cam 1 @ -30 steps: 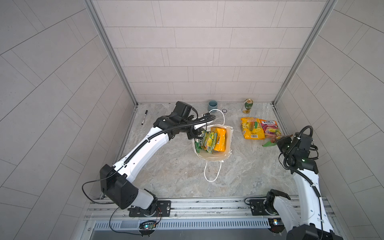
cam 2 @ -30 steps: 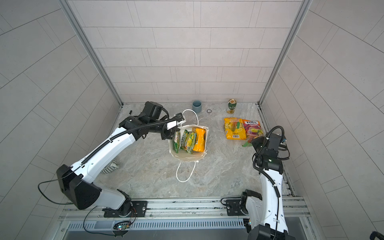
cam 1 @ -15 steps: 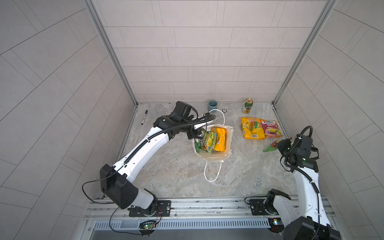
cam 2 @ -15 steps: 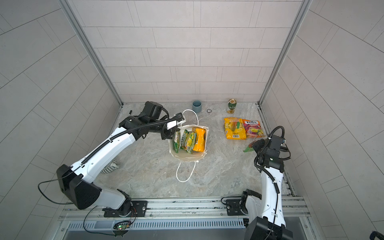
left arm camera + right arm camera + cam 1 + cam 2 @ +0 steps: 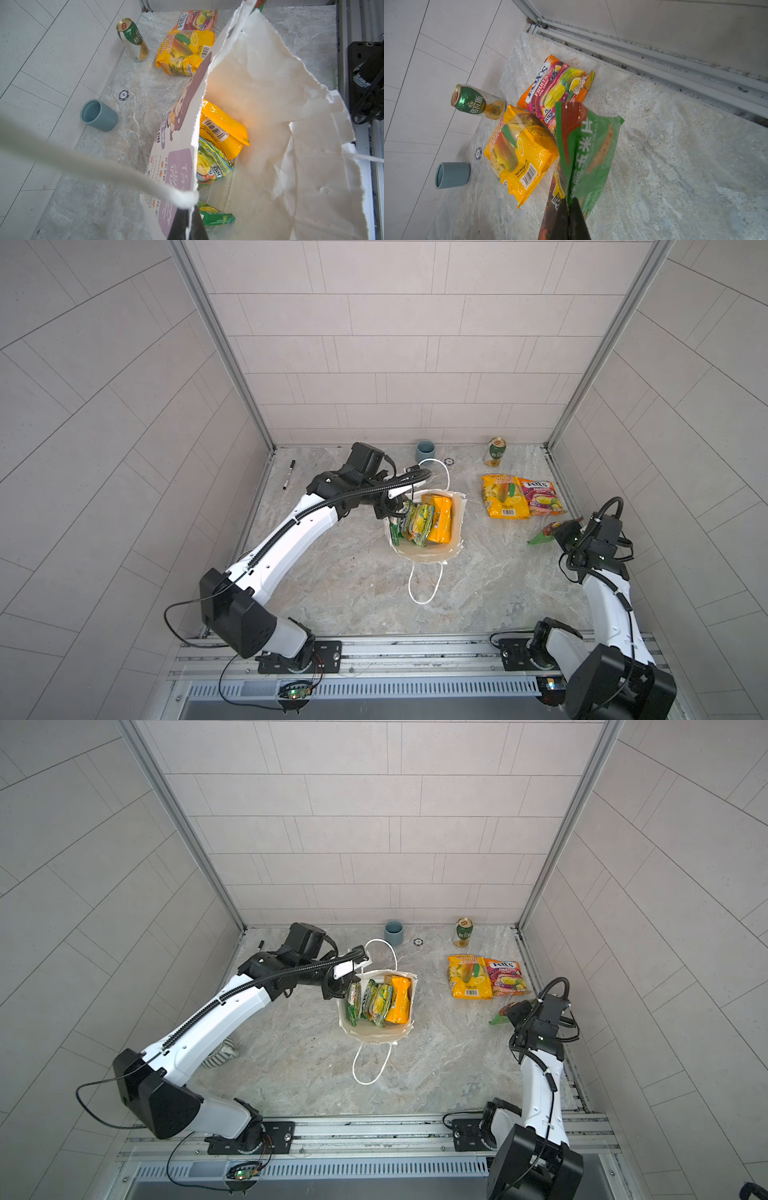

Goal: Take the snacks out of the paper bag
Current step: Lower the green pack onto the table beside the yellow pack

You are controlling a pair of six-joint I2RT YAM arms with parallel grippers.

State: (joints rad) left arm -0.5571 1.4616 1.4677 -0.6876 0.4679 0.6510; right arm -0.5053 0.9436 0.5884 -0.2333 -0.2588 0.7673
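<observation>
I should lower my right gripper toward the clear patch of tabletop beside the FOX'S packet and release the green packet [image 5: 540, 536] there, since that patch is bare.
The white paper bag [image 5: 456, 526] [image 5: 412, 1006] stands open mid-table. My left gripper [image 5: 392, 512] [image 5: 190, 212] is shut on its printed back wall [image 5: 178, 166], right by the cord handle [image 5: 87, 166]. Inside stand snacks: a yellow-orange packet [image 5: 440, 518] [image 5: 222, 128] and green-yellow ones [image 5: 417, 524] [image 5: 212, 164]. A yellow packet [image 5: 503, 502] [image 5: 519, 151] and a pink-orange FOX'S packet [image 5: 540, 497] [image 5: 556, 89] lie on the table at the right. My right gripper [image 5: 555, 533] [image 5: 568, 202] is shut on a green packet [image 5: 540, 536] [image 5: 589, 145], held just in front of those two.
A green-and-gold can [image 5: 496, 452], a blue cup [image 5: 424, 451] and a small chip [image 5: 450, 461] sit along the back wall. A marker [image 5: 289, 475] lies at the back left. A striped cloth [image 5: 222, 1054] lies under the left arm. The right wall rail [image 5: 675, 62] is close to my right gripper.
My right gripper has drawn back a little toward the front with the green packet, uncovering the corner of the pink packet. The left arm and the bag have not moved.
</observation>
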